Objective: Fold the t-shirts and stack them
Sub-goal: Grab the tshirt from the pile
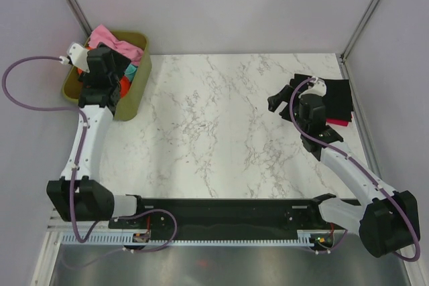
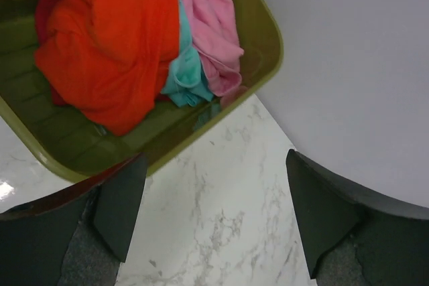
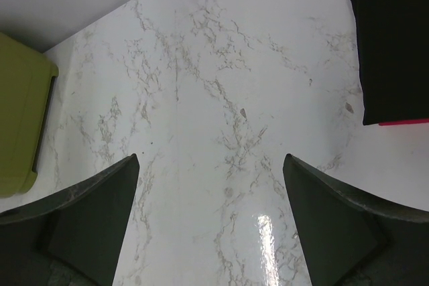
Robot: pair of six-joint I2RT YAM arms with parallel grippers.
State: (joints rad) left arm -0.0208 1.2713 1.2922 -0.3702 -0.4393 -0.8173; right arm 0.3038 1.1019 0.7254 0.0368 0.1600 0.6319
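Note:
My open left gripper will go down into the bin onto the orange cloth and close, because the bright orange t-shirt is uncovered next to the teal one.
Loose t-shirts lie in the olive-green bin: a bright orange one, a pink one, a teal one and a dark red one at the bin's left side. The pink shirt tops the pile in the top view. My left gripper hovers over the bin's right side, open and empty. A folded black t-shirt lies at the far right on a crimson one. My right gripper is open and empty over bare table, left of that stack.
The marble table is bounded by grey walls at the back and sides. The bin stands at the back left corner. A thin crimson edge shows under the black shirt.

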